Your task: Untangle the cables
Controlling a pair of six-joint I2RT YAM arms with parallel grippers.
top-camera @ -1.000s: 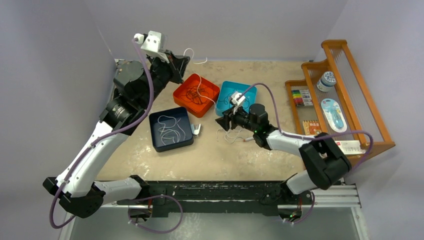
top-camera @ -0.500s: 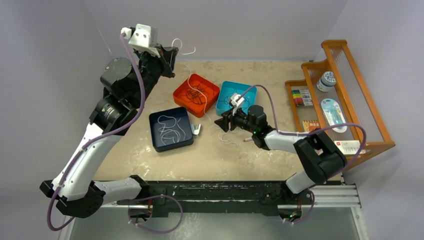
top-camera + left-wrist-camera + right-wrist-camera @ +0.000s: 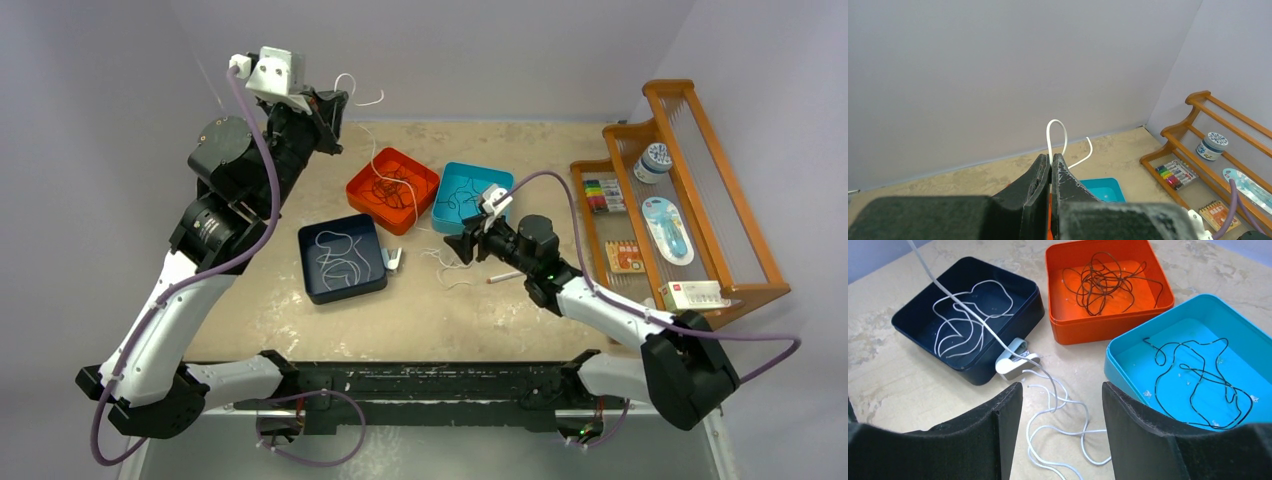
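Observation:
That bend runs from the raised cable into the loose loops. My right gripper should first go down toward the stapler to get onto it.
My left gripper is raised near the back wall, shut on a white cable that loops above its tips. That cable runs down past the orange tray to loose loops on the table. My right gripper hovers open just above those loops, touching nothing. The orange tray holds a dark brown cable. A black cable lies in the teal tray. Another whitish cable lies in the navy tray.
A small white stapler lies against the navy tray's corner, with the taut cable passing over it. A white-and-orange pen lies by my right wrist. A wooden rack with markers and jars stands on the right.
The left arm rose and swung left, pulling the white cable up. The right arm drew back to the right, leaving the loops on the table.

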